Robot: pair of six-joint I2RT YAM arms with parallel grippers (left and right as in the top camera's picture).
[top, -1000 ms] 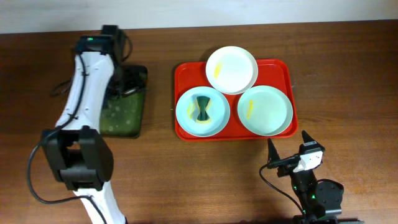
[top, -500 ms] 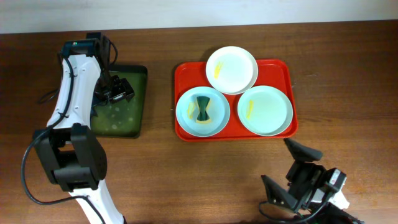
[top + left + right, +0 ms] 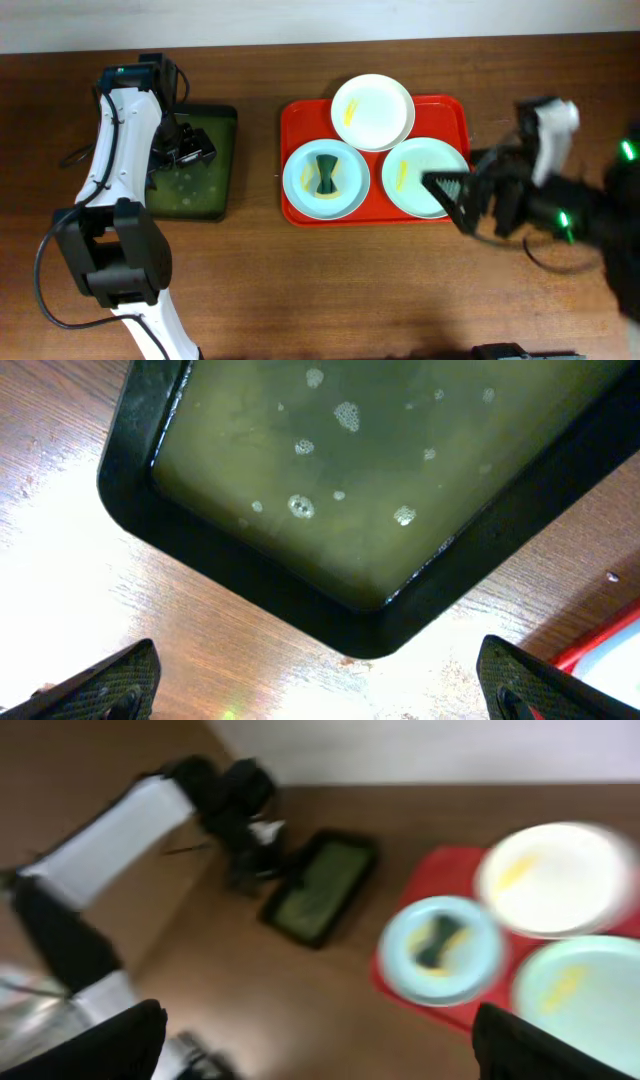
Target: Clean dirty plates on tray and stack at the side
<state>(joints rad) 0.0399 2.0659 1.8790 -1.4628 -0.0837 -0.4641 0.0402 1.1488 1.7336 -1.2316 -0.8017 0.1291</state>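
Next I need to move my right gripper left in the overhead view and down onto the sponge-carrying plate's rim (image 3: 368,179) (image 3: 502,963) by the other blue-green plate, as bare tray separates them.
The red-orange tray (image 3: 455,115) holds three dirty plates. The white plate (image 3: 372,111) is at the back with a yellow smear. The left blue-green plate (image 3: 345,190) carries a dark green bow-shaped object (image 3: 326,174). The right blue-green plate (image 3: 415,178) has a yellow smear. My right gripper (image 3: 456,200) is open and empty, blurred, at the right plate's front right edge. Its wrist view is blurred and shows the white plate (image 3: 555,880), both blue-green plates (image 3: 440,948) (image 3: 580,990) and the tray (image 3: 445,868) far off. My left gripper (image 3: 186,146) is open and empty above the dark green tray.
The dark green black-rimmed tray (image 3: 195,200) stands left of the red tray and holds greenish soapy liquid (image 3: 340,470) with bubbles. Bare wooden table (image 3: 300,290) lies in front of both trays. A red tray edge (image 3: 600,645) shows at the lower right of the left wrist view.
My right arm has swung up from the table's front edge to the red tray's right front. My left arm shifted left over the green tray a second ago and has held still since.
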